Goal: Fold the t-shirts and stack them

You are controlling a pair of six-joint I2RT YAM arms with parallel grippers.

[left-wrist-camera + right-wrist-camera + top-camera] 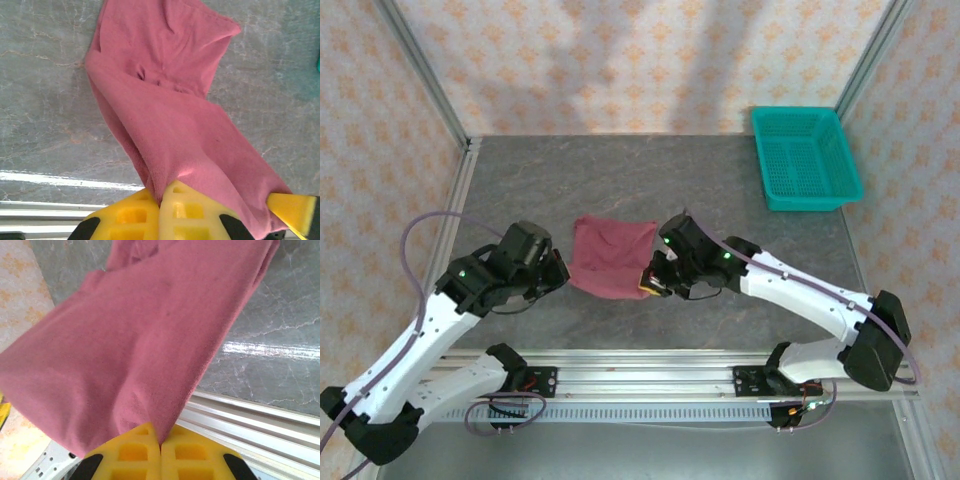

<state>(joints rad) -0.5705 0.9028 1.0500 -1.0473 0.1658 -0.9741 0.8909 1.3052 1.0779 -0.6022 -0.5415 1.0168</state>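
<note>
I will next carry the lifted near corner outward with my left gripper, lower it to the shirt's far corner (583, 220), resting outward and below on the tabletop, and release.
The maroon t-shirt (610, 258) hangs folded between my two grippers over the middle of the grey table; its far edge rests on the tabletop. My left gripper (563, 272) is shut on the shirt's near left corner, and in the left wrist view (161, 200) the yellow fingers pinch the fabric (170, 115). My right gripper (648, 280) is shut on the near right corner; in the right wrist view (160, 440) the cloth (135, 340) drapes up from the closed fingers. No lettering shows on the shirt.
A teal mesh basket (806, 158) stands at the table's back right corner. The aluminium rail (640, 360) runs along the near edge under both arms. Patterned walls enclose the table on three sides.
</note>
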